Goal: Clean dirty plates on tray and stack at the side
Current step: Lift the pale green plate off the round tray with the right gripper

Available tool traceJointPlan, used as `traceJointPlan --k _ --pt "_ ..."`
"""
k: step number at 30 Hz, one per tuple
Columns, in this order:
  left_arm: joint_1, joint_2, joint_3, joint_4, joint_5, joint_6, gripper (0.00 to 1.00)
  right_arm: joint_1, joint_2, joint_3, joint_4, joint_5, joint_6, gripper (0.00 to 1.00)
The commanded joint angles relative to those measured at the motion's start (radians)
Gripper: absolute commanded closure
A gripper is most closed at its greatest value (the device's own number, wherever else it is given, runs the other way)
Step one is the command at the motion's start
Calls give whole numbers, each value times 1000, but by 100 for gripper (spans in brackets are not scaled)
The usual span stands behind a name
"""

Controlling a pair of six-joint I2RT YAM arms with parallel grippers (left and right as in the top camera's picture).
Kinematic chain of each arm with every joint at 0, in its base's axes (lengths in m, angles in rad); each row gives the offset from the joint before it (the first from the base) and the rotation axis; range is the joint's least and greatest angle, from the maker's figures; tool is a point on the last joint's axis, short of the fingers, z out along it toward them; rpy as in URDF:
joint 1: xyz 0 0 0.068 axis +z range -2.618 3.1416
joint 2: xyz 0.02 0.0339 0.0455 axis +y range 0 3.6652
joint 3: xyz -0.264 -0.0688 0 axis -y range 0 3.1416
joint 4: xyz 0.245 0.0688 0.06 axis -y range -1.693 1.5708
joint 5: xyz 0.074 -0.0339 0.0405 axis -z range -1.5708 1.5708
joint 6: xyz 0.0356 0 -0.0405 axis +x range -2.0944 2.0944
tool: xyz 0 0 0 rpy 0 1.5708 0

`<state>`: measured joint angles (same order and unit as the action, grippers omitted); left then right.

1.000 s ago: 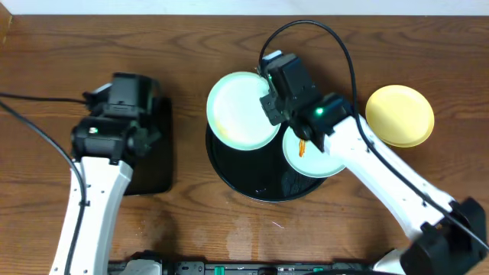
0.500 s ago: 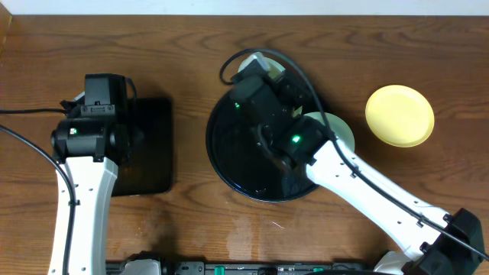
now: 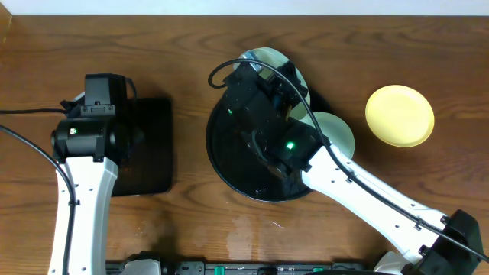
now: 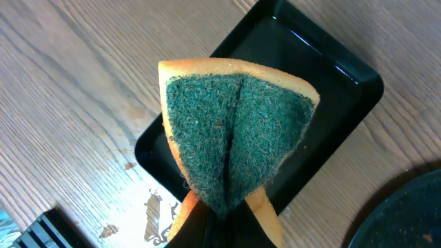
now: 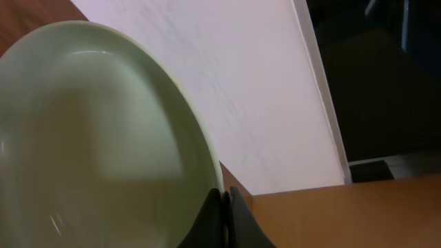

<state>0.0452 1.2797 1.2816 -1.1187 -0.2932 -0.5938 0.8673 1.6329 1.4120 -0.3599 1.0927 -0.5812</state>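
Observation:
The mint-blue plate swings over next in my right gripper, turns flat and comes down on top of the pale yellow plate [image 3: 399, 114], which sits clear of the tray.
My right gripper [image 5: 225, 204] is shut on the rim of a pale mint-blue plate [image 5: 89, 138] and holds it tilted up on edge. In the overhead view this plate [image 3: 263, 56] shows above the far side of the round black tray [image 3: 229, 164]. A second mint-blue plate [image 3: 336, 131] lies at the tray's right edge, partly hidden by my right arm. The pale yellow plate [image 3: 399, 114] sits on the wood tabletop [image 3: 191, 221] at the right. My left gripper [image 4: 222, 224] is shut on a green-faced yellow sponge [image 4: 234, 131] above the rectangular black tray [image 4: 331, 76].
The rectangular black tray [image 3: 153, 145] lies left of the round tray. My right arm [image 3: 359, 191] crosses the round tray from the front right. A cable [image 3: 30, 145] runs along the left side. The round tray's rim shows in the left wrist view [image 4: 406, 213].
My right arm swung left over the round tray and tipped the mint plate up on edge. My left arm shifted a little left, then stayed still.

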Motion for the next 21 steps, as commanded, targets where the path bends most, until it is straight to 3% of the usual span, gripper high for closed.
traceJointPlan --k 1,4,7,13,18,21 --pt "4 0 -10 -1 -6 13 92 4 -27 16 0 39 39 99" --pt "4 0 -10 -1 -6 13 92 -1 -27 16 -26 39 165 99" --pt "4 1 -10 -1 -6 13 92 -27 -27 16 -106 -9 384 99" --pt "4 1 -10 -2 -6 14 92 -187 -27 16 -314 -584 801 99" --pt "4 1 -10 -2 -6 13 92 -423 -27 16 -336 -1140 853 99" --pt "4 0 -14 0 -6 13 92 -566 -27 16 -359 -1344 817 99"
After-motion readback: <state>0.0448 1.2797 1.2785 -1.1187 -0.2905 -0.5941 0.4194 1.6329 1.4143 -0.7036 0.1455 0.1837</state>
